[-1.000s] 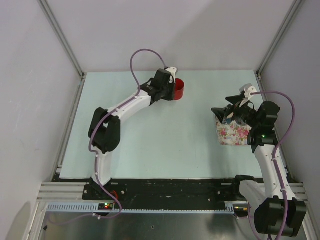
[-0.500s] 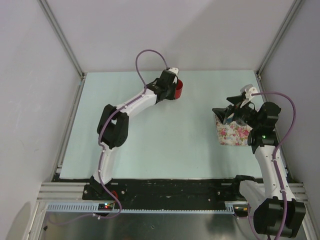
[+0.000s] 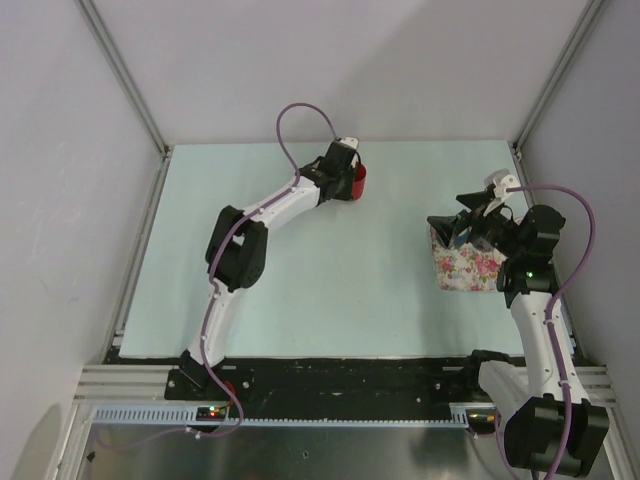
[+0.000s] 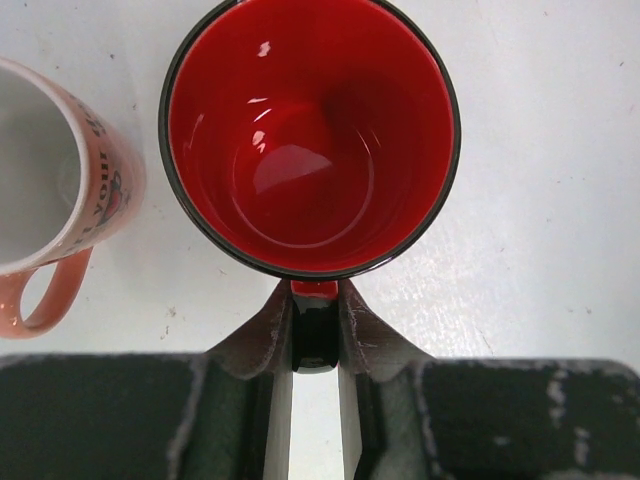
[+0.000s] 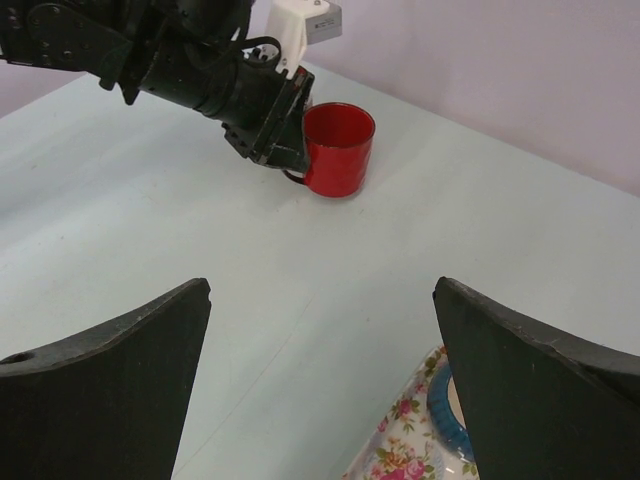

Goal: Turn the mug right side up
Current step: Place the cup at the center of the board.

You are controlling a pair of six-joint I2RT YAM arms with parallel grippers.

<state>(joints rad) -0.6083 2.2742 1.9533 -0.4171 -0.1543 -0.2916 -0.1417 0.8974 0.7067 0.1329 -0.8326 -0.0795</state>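
Note:
The mug's opening faces up, so the robot's left gripper will first go down a little toward the table and then open, to get off the handle of the red mug.
The red mug stands upright with its opening up, its red inside facing the left wrist view. It sits at the back middle of the table in the top view and stands on the table in the right wrist view. My left gripper is shut on the mug's handle; it also shows in the top view. My right gripper is open and empty, far to the right of the mug.
A pink mug with writing on it stands just left of the red mug. A floral container with a blue rim inside sits under my right gripper. Grey walls close the table's back and sides.
My left arm has moved down and a little sideways, lowering the upright red mug. The right arm has barely moved.

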